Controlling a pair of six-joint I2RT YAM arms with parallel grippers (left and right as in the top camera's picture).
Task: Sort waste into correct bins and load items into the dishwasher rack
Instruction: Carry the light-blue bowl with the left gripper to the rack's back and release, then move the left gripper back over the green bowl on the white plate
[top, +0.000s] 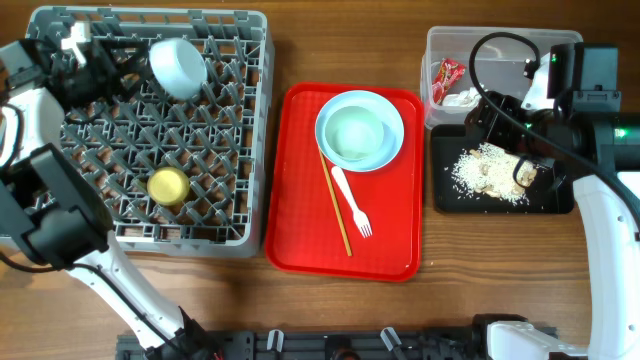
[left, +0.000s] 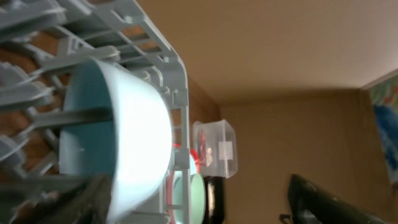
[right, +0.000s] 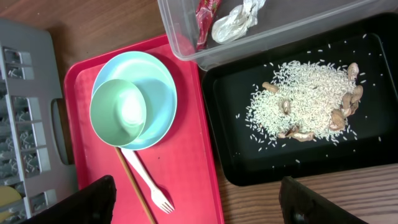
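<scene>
Next, my left gripper rises over the side of the rack and descends at the mint bowl's rim facing the black tray, to the right in the overhead view.
The grey dishwasher rack (top: 240, 120) holds a pale bowl (top: 178, 66) on its side and the yellow cup (top: 168, 185). My left gripper (top: 133, 63) is open beside that bowl (left: 137, 130), not gripping it. On the red tray (top: 390, 240) a mint bowl (top: 350, 135) sits in the round plate (top: 395, 125), with the white fork (top: 352, 202) and chopstick (top: 336, 205) beside them. The clear tub (top: 440, 40) holds the red wrapper (top: 447, 74) and the tissue (top: 463, 97). The black tray (top: 445, 190) holds rice scraps (top: 488, 172). My right gripper (top: 497, 118) is open and empty above the bins.
The right wrist view shows the plate (right: 158, 93), mint bowl (right: 118, 112), fork (right: 149, 186), tub (right: 280, 37) and black tray (right: 249, 162) from above, with bare wood table (right: 311, 186) at the front. The rack's wall (left: 155, 43) stands close to my left gripper (left: 208, 208).
</scene>
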